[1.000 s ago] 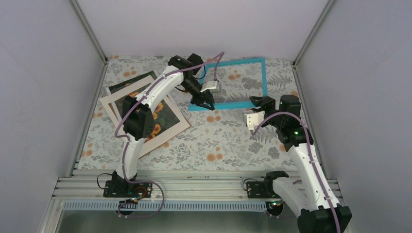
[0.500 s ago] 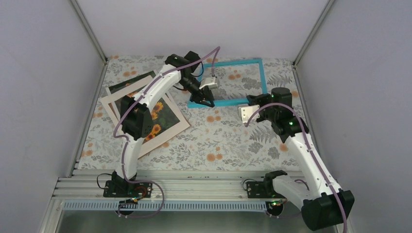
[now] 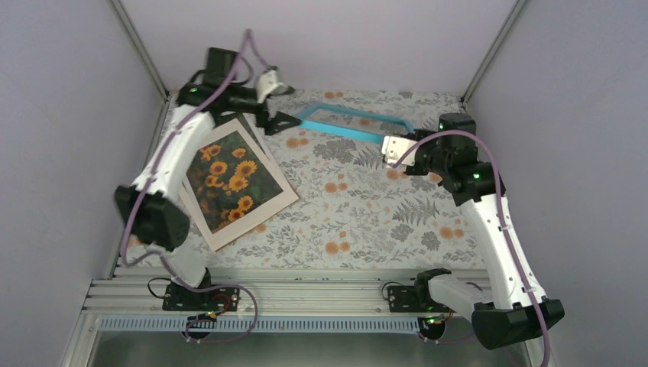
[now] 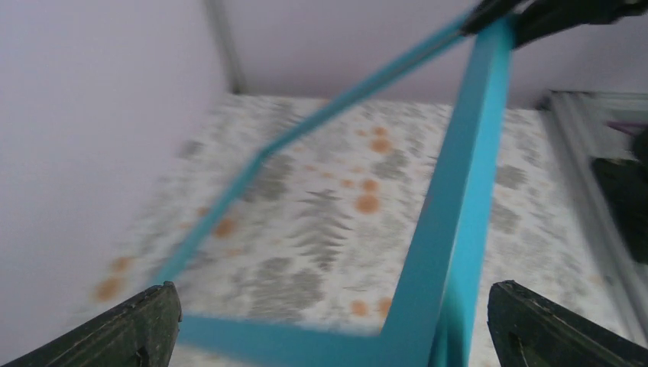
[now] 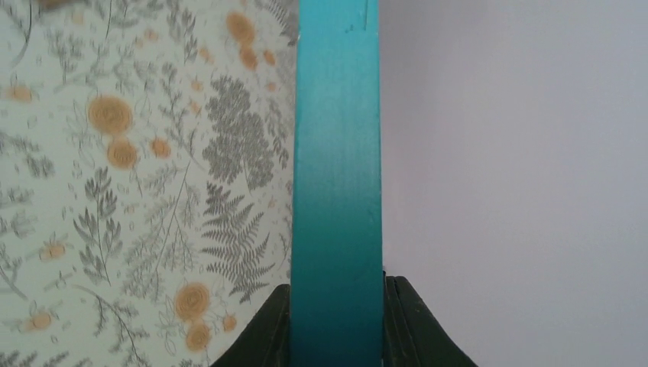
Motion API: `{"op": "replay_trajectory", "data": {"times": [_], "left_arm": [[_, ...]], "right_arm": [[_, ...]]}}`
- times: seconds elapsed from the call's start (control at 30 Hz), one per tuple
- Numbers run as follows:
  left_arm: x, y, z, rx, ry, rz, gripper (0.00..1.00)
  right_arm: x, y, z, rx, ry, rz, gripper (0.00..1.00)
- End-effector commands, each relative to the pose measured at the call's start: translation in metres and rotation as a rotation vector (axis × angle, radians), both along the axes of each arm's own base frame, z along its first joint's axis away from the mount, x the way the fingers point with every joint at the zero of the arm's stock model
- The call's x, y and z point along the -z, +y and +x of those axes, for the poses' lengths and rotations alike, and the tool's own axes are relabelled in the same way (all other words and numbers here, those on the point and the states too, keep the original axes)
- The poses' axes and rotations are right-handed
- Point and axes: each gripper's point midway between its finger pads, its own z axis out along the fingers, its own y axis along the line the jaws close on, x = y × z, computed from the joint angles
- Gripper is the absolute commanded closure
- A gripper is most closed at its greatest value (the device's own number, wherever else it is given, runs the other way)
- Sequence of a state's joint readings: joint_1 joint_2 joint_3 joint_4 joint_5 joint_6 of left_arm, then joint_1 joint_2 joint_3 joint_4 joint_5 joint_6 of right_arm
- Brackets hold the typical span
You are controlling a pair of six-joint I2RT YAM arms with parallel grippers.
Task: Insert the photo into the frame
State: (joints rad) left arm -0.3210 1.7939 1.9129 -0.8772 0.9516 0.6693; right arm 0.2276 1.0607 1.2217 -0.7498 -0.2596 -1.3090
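The left gripper will next move its open fingers around the frame's loose end bar and close them, since the right gripper holds only the frame's opposite side.
The teal-blue frame hangs tilted above the back of the table. My right gripper is shut on its right side; in the right wrist view the teal bar runs straight up between the clamped fingers. My left gripper is open at the frame's left end. In the left wrist view a frame corner sits between the wide-spread fingertips, and neither one touches it. The photo, sunflowers on a dark ground, lies face up on the table's left.
A pale border sheet lies around the photo, at an angle. The flowered tablecloth covers the table. Grey walls stand close on both sides and at the back. The arms' bases sit on the rail at the near edge.
My left gripper has opened, and its arm has swung up and back-left, uncovering the photo. My right gripper has closed on the frame's right side. The frame has risen off the table.
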Motion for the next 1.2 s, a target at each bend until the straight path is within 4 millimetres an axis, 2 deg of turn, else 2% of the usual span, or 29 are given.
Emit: {"op": "replay_trajectory", "data": {"times": [0.0, 0.07, 0.13, 0.23, 0.43, 0.57, 0.7, 0.83, 0.9, 1.03, 1.17], "left_arm": [[-0.053, 0.045, 0.0, -0.088, -0.265, -0.15, 0.0], [-0.046, 0.061, -0.006, -0.102, -0.314, -0.138, 0.0], [-0.031, 0.07, -0.011, -0.094, -0.292, -0.103, 0.0], [-0.016, 0.073, -0.022, -0.055, -0.28, -0.088, 0.0], [-0.027, 0.074, -0.035, 0.005, -0.405, -0.064, 0.0], [-0.024, 0.075, -0.037, 0.021, -0.421, -0.037, 0.02], [-0.021, 0.079, -0.045, 0.015, -0.427, -0.027, 0.04], [-0.02, 0.101, -0.044, -0.018, -0.441, -0.037, 0.05], [-0.016, 0.106, -0.05, 0.013, -0.455, -0.028, 0.05], [-0.008, 0.091, -0.066, 0.106, -0.445, -0.009, 0.1], [-0.008, 0.083, -0.072, 0.137, -0.409, -0.017, 0.25]], "right_arm": [[-0.072, 0.016, -0.011, -0.023, -0.069, 0.222, 0.97], [-0.088, 0.018, -0.017, -0.031, -0.071, 0.27, 0.97], [-0.1, 0.022, -0.025, -0.051, -0.065, 0.309, 0.97], [-0.113, 0.028, -0.039, -0.093, -0.042, 0.359, 0.97], [-0.127, 0.037, -0.066, -0.176, -0.017, 0.406, 0.97], [-0.128, 0.043, -0.087, -0.255, -0.014, 0.413, 0.97], [-0.125, 0.043, -0.096, -0.28, -0.021, 0.407, 0.97], [-0.125, 0.045, -0.101, -0.296, -0.01, 0.408, 0.97], [-0.124, 0.046, -0.106, -0.322, -0.006, 0.401, 0.97], [-0.123, 0.051, -0.115, -0.379, 0.0, 0.397, 0.97], [-0.122, 0.052, -0.117, -0.396, 0.009, 0.4, 0.97]]}}
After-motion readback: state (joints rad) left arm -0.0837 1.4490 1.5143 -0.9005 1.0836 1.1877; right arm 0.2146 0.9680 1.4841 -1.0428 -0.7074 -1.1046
